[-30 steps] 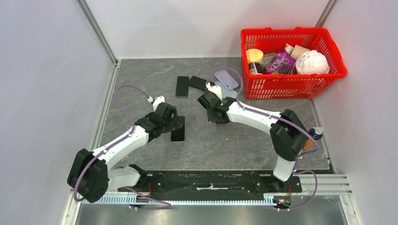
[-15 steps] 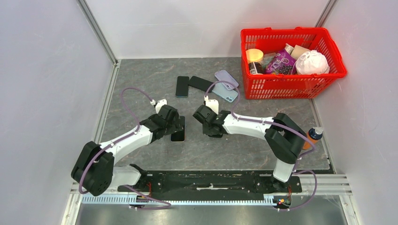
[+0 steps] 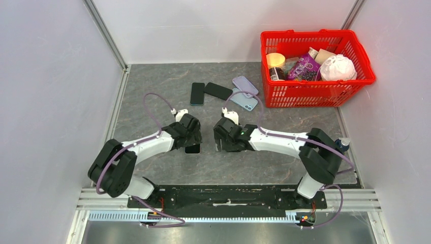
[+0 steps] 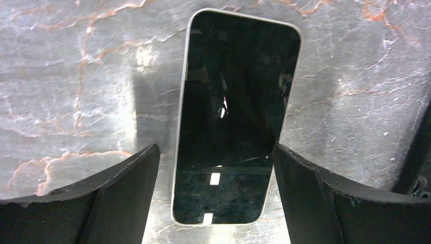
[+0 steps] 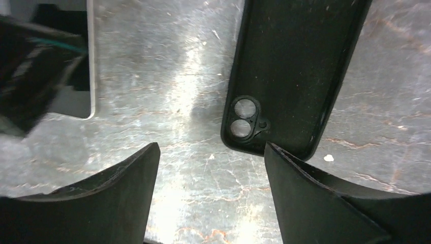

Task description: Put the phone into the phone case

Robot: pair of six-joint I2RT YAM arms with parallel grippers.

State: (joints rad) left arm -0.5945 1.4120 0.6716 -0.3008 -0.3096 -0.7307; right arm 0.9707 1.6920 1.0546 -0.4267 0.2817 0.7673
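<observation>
I need to reach to the left in the top view and outward with my right gripper next, and tilt it onto the finger-free far half of the phone's case-side edge [image 5: 91, 15].
A dark-screened phone [image 4: 234, 117] lies face up on the grey table. My left gripper [image 4: 214, 152] is open and straddles its near end, one finger on each side. From above only the phone's near end [image 3: 192, 149] shows below the left gripper [image 3: 192, 138]. A black phone case [image 5: 295, 76] lies hollow side up on the table, its camera hole toward me. My right gripper [image 5: 211, 147] is open over bare table, with the case just ahead and to the right of the gap. In the top view the right gripper [image 3: 222, 140] hides the case.
Two black phones [image 3: 197, 93] [image 3: 218, 91], a lilac one [image 3: 245, 86] and a blue one [image 3: 243, 100] lie at the back. A red basket [image 3: 315, 96] of groceries stands at the back right. An orange bottle [image 3: 341, 145] stands by the right arm.
My right gripper came nearer and leftward, then opened; the black case now lies free on the table. My left gripper shifted right over the phone, covering more of it.
</observation>
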